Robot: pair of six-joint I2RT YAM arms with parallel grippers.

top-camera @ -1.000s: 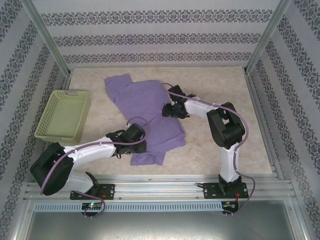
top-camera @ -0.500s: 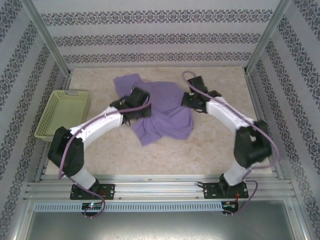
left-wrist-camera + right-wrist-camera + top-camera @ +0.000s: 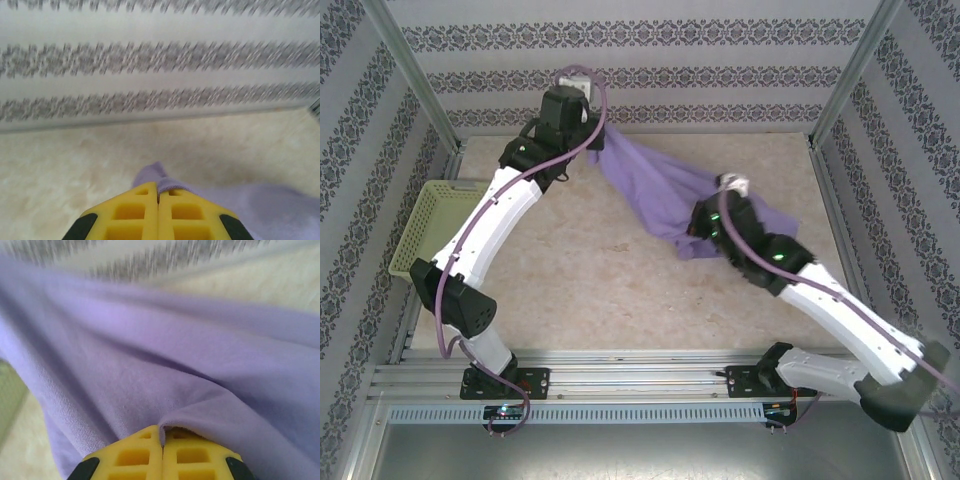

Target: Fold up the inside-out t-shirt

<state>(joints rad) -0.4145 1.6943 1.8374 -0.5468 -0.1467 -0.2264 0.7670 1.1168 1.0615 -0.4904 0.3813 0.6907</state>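
Observation:
My left gripper holds the t-shirt by a fold at the sleeve seam. It needs to come down and back first, then let go of the fold on the bare tabletop (image 3: 556, 212) beside the basket.
The inside-out t-shirt (image 3: 655, 190) is lavender and plain, and hangs stretched in a band between my two grippers above the back of the table. My left gripper (image 3: 592, 140) is raised near the back wall and is shut on a hemmed edge of the t-shirt (image 3: 260, 207); its yellow fingers (image 3: 135, 210) are pressed together with cloth pinched at the tips of the gripper (image 3: 158, 187). My right gripper (image 3: 703, 225) is shut on a fold at the t-shirt's lower right, and part of the cloth trails on the table at the right. In the right wrist view the t-shirt (image 3: 175, 355) drapes over the tips of the gripper (image 3: 161, 430).
A yellow-green basket (image 3: 420, 235) stands at the table's left edge, partly behind my left arm. Patterned walls (image 3: 640, 80) close in the back and both sides. The beige tabletop (image 3: 620, 290) lies bare in front of the hanging cloth.
Both grippers closed on the shirt and lifted it off the table. The left went to the far back, the right came forward and right, drawing the cloth out between them.

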